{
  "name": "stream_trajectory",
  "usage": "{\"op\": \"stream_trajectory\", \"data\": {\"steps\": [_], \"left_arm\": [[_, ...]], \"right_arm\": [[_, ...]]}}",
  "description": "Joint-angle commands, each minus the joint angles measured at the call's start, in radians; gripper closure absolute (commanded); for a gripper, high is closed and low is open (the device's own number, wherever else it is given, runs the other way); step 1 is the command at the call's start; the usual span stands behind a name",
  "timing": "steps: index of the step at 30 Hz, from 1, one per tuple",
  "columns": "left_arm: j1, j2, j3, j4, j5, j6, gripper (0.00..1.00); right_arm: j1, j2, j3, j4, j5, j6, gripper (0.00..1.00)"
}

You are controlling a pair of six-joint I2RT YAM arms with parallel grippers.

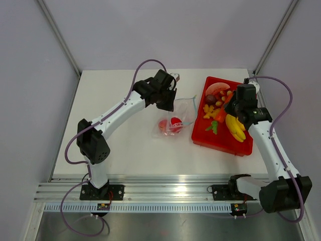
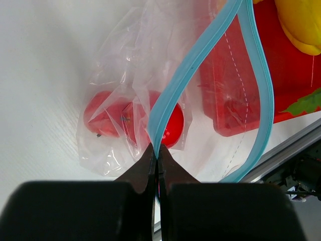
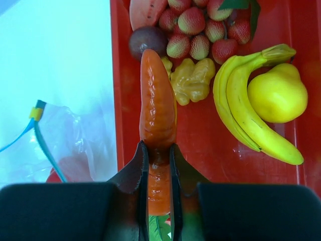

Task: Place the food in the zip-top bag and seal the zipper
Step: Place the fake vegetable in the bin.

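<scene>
I should lower my right gripper to the bare red bottom of the tray that shows between the ginger piece and the banana bunch, and let go of the carrot (image 3: 157, 105) there.
The clear zip-top bag (image 1: 175, 120) lies on the white table left of the red tray, with two red toy fruits (image 2: 170, 125) inside. My left gripper (image 2: 156, 148) is shut on the bag's light blue zipper (image 2: 200, 55) and holds the mouth up and open. My right gripper (image 3: 158, 148) is shut on an orange toy carrot (image 3: 157, 105) over the tray. In the top view the right gripper (image 1: 224, 111) is above the tray's middle. The bag also shows in the right wrist view (image 3: 60, 140).
The red tray (image 1: 200, 135) holds a banana bunch (image 3: 246, 110), a yellow pear (image 3: 277, 93), a bunch of lychees (image 3: 200, 30), a ginger piece (image 3: 193, 80), a dark purple fruit (image 3: 147, 40) and a green leaf (image 1: 213, 128). The aluminium rail (image 1: 165, 193) runs along the near edge.
</scene>
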Motion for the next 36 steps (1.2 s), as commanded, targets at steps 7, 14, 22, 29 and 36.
{"op": "stream_trajectory", "data": {"steps": [7, 14, 22, 29, 36], "left_arm": [[0.002, -0.033, -0.023, 0.063, 0.033, -0.006, 1.00], [0.002, -0.042, -0.040, 0.059, 0.030, 0.008, 1.00], [0.002, -0.038, -0.035, 0.056, 0.018, 0.012, 1.00], [0.002, -0.033, -0.029, 0.050, 0.009, 0.022, 1.00], [0.002, -0.028, -0.026, 0.043, 0.001, 0.022, 1.00]], "right_arm": [[-0.003, 0.241, -0.134, 0.210, -0.022, 0.097, 0.91], [-0.005, 0.371, -0.099, 0.251, 0.018, 0.101, 0.76], [-0.005, 0.436, -0.031, 0.222, 0.056, 0.051, 0.43], [-0.006, 0.526, 0.006, 0.173, 0.059, 0.025, 0.43], [-0.008, 0.604, 0.030, 0.181, 0.016, 0.035, 0.45]]}}
